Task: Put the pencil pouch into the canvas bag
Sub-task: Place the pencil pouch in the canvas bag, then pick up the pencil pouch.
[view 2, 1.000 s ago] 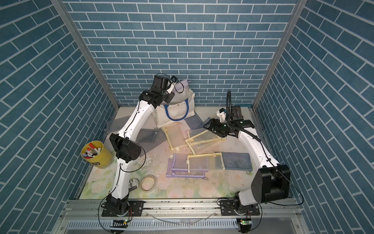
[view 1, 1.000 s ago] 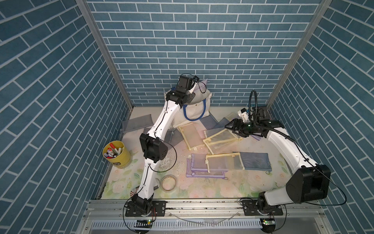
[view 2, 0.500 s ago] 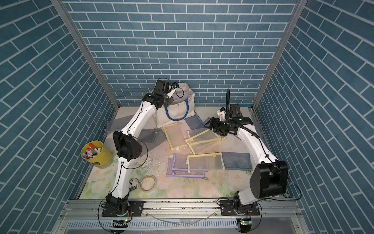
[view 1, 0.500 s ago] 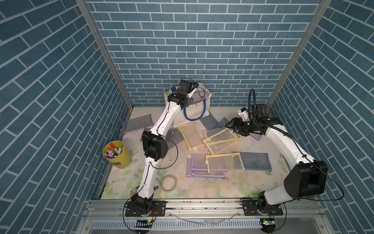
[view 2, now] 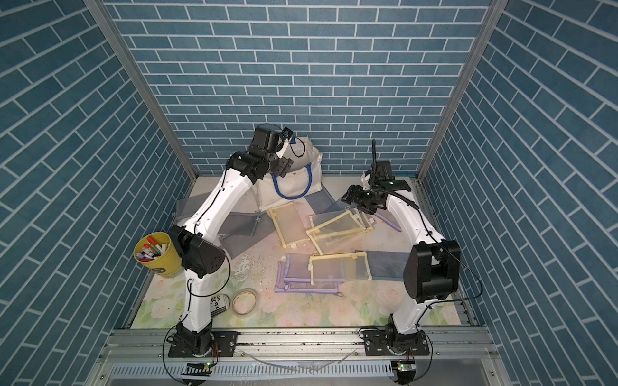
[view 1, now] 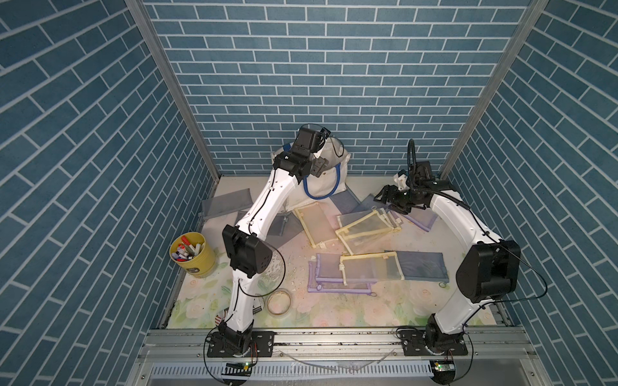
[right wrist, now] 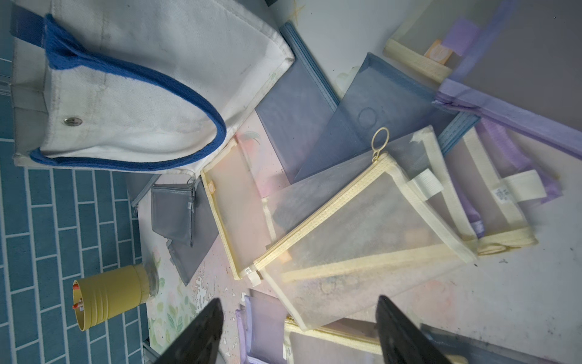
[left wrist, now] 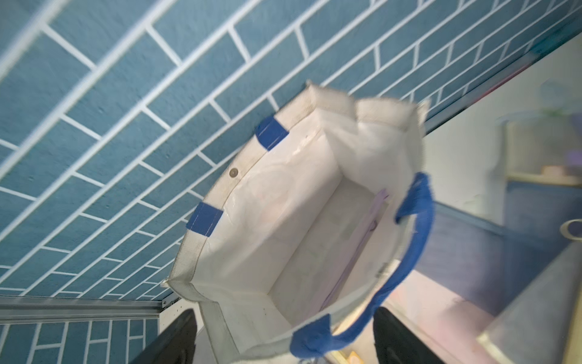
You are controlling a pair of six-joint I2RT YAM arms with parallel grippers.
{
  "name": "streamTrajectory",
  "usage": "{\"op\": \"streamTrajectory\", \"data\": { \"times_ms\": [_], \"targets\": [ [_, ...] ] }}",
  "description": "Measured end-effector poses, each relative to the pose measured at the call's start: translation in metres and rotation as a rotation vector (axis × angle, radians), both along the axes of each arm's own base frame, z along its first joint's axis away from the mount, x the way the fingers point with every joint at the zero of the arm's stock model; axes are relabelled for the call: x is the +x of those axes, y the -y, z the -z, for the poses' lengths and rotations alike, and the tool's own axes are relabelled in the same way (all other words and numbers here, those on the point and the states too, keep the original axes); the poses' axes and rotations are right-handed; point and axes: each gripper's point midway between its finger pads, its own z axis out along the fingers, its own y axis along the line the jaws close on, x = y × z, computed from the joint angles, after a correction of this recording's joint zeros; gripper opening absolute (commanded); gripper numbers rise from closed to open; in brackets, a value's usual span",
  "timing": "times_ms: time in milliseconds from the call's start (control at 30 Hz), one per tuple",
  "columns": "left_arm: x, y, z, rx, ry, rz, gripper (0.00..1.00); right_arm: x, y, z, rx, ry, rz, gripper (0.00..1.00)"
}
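Note:
The right gripper moves back and down next onto the uncovered near edge [view 1: 377,240] [right wrist: 383,292] of the yellow-trimmed mesh pouch, which lies below the gripper and nearer my base.
The off-white canvas bag [view 1: 322,183] [view 2: 294,185] stands upright against the back wall, mouth open. Inside it, in the left wrist view, a lilac pencil pouch [left wrist: 365,239] lies on edge against the bag's [left wrist: 283,220] near wall. My left gripper [view 1: 317,167] [view 2: 284,167] [left wrist: 285,329] hovers over the bag's mouth, open and holding nothing. The near rim and blue handle [left wrist: 412,252] sit below its spread fingers. My right gripper [view 1: 381,197] [view 2: 347,199] [right wrist: 297,315] is open and empty, above a yellow mesh pouch [right wrist: 362,227].
Several flat mesh pouches, yellow [view 1: 364,227], lilac [view 1: 327,277] and grey-blue [view 1: 423,265], lie overlapping across the mat. A yellow cup of markers [view 1: 192,255] stands at the left edge. A tape roll [view 1: 279,300] lies near the front. Brick walls close in three sides.
My left gripper shifted over the bag's mouth and opened from shut. The lilac pouch now lies inside the bag. The right arm has also moved.

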Motion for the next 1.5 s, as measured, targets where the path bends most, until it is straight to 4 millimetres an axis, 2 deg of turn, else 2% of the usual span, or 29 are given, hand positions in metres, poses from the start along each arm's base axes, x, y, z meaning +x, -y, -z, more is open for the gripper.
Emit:
{"op": "streamTrajectory", "data": {
  "times_ms": [100,167,200,267,300,433,533,667,833,1067,1300,1500],
  "targets": [
    [-0.044,0.038,-0.014,-0.121,-0.040,0.099,0.87,-0.025,0.008,0.025,0.013,-0.055,0.018,0.76],
    [-0.071,0.064,-0.008,-0.218,-0.114,0.160,0.86,-0.047,0.016,0.046,0.040,-0.115,0.045,0.75],
    [-0.083,0.077,0.002,-0.267,-0.170,0.183,0.85,-0.057,0.021,0.056,0.061,-0.148,0.070,0.75],
    [-0.098,0.097,0.027,-0.351,-0.291,0.207,0.82,-0.069,0.030,0.071,0.099,-0.194,0.110,0.75],
    [-0.105,0.105,0.046,-0.384,-0.366,0.210,0.81,-0.073,0.033,0.077,0.118,-0.217,0.130,0.75],
    [-0.122,0.130,0.123,-0.455,-0.629,0.180,0.79,-0.067,0.031,0.082,0.180,-0.209,0.151,0.75],
    [-0.123,0.146,0.167,-0.482,-0.754,0.160,0.77,-0.058,0.027,0.086,0.219,-0.186,0.147,0.74],
    [-0.118,0.161,0.202,-0.499,-0.838,0.148,0.74,-0.053,0.023,0.104,0.248,-0.201,0.149,0.74],
    [-0.101,0.179,0.222,-0.516,-0.857,0.158,0.73,-0.050,0.025,0.125,0.271,-0.228,0.171,0.73],
    [-0.086,0.180,0.245,-0.523,-0.866,0.141,0.71,-0.039,0.026,0.134,0.302,-0.217,0.181,0.70],
    [-0.086,0.182,0.268,-0.550,-0.917,0.131,0.67,-0.035,0.023,0.145,0.330,-0.219,0.176,0.66],
    [-0.102,0.191,0.293,-0.600,-0.984,0.136,0.59,-0.033,0.020,0.145,0.367,-0.208,0.176,0.54]
  ]
}}
